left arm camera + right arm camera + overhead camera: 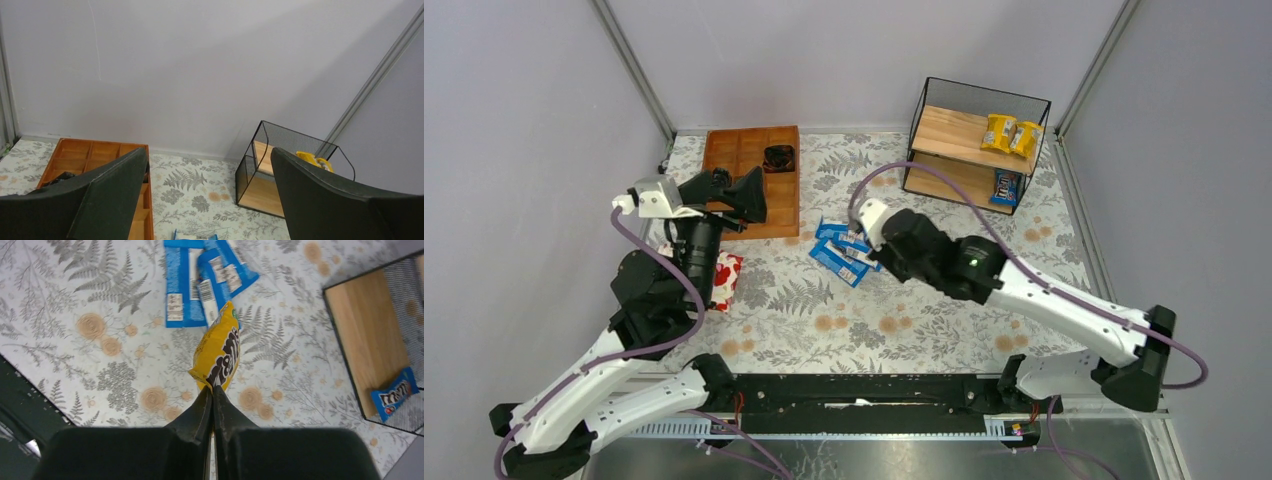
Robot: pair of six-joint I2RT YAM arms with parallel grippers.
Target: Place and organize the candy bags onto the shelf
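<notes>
The shelf's upper board holds yellow bags and is outward of the right gripper, to its right in the top view. The right gripper will swing there and release its bag beside them.
My right gripper is shut on the bottom edge of a yellow M&M's candy bag and holds it above the floral tablecloth. In the top view this gripper hangs over the blue candy bags, which lie overlapping on the table. The shelf stands at the back right. Two yellow bags lie on its upper board and one blue bag on its lower board. My left gripper is open and empty, raised over the brown tray, with its jaws wide apart.
A brown wooden compartment tray at the back left holds a black item. A red-and-white floral pouch lies beside the left arm. Grey walls close in the table on three sides.
</notes>
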